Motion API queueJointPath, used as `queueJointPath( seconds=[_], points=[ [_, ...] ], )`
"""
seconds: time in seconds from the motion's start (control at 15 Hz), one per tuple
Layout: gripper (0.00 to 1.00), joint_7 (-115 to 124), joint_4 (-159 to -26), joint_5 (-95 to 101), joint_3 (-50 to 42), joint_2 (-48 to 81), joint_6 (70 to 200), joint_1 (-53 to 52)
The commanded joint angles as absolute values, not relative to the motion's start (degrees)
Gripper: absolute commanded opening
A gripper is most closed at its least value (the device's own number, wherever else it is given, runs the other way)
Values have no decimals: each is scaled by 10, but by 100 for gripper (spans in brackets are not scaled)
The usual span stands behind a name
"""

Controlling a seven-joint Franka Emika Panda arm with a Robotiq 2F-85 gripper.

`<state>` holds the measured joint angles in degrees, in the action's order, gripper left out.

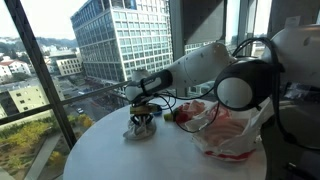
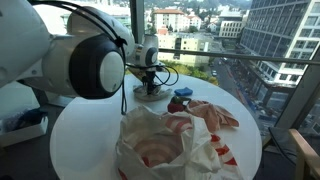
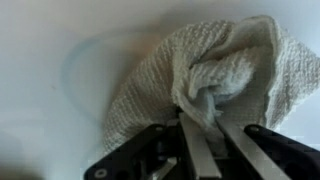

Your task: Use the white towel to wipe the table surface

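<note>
My gripper slides the pinched towel across the table toward the small red object [image 1: 168,123] next, then opens there.
The white towel [image 3: 210,75] is a crumpled knit cloth lying on the white round table [image 1: 120,155]. In the wrist view my gripper [image 3: 203,112] is shut on a fold of the towel, pinched between the two fingers. In both exterior views the gripper [image 1: 144,113] [image 2: 152,84] points down onto the towel [image 1: 140,128] [image 2: 152,95] near the table's edge by the window. The towel rests bunched on the tabletop under the fingers.
A white plastic bag with red markings [image 1: 228,130] [image 2: 165,150] lies on the table beside a salmon pink cloth [image 2: 212,115] and a small jar [image 2: 179,100]. The table edge and window glass [image 1: 60,70] are close behind the towel.
</note>
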<state>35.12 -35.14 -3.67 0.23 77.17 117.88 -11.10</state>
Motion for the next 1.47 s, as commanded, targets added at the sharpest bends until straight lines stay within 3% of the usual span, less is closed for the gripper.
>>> queueJointPath(
  seconds=[0.0,0.53,1.2,1.27,1.4],
  points=[
    [5,424,-282,-34,-28,828,1189,-92],
    [6,542,-334,-27,-69,787,1098,-81],
    [6,394,-355,-22,-50,811,1125,-92],
    [40,385,-359,-19,-51,806,1110,-94],
    [48,379,-367,-14,-58,798,1084,-99]
  ],
)
